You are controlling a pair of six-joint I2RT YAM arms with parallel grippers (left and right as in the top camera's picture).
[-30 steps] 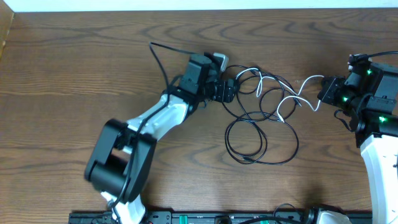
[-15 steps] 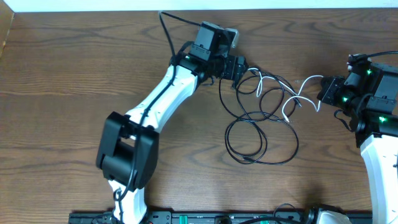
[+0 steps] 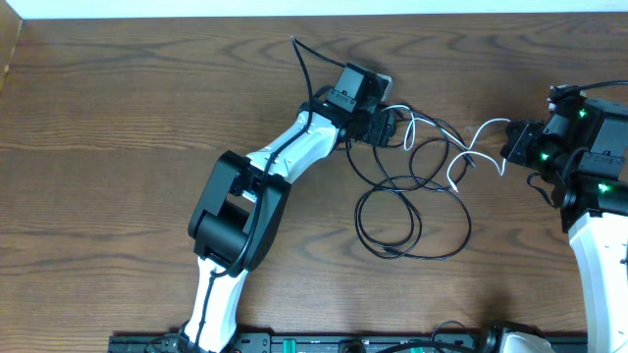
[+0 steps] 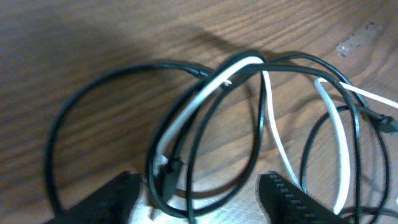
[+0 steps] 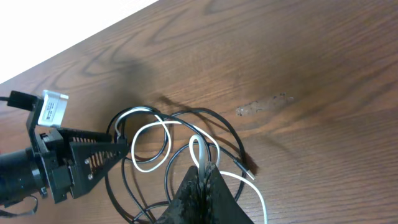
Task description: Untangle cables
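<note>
My right gripper pulls to the right in the overhead view and releases the white cable (image 3: 453, 160) on the tabletop next, since it weaves through the black loops.
The long black cable (image 3: 410, 221) lies in tangled loops at the table's centre right. The white cable (image 3: 453, 160) weaves through its upper loops and runs right. My left gripper (image 3: 386, 127) is open at the tangle's upper left; in the left wrist view (image 4: 199, 199) black loops (image 4: 205, 106) and a white strand (image 4: 270, 124) lie between its fingers. My right gripper (image 3: 510, 144) is shut on the white cable partway along; the right wrist view shows the fingers (image 5: 204, 180) pinching the white cord (image 5: 198, 149).
The wooden table's left edge (image 3: 10, 59) shows at far left. A dark rail (image 3: 343, 343) runs along the front edge. A black plug tip (image 5: 247, 167) lies right of the tangle.
My left arm has swung right and slightly down, bringing its gripper over the tangle's upper-left loops. The right arm has not moved.
</note>
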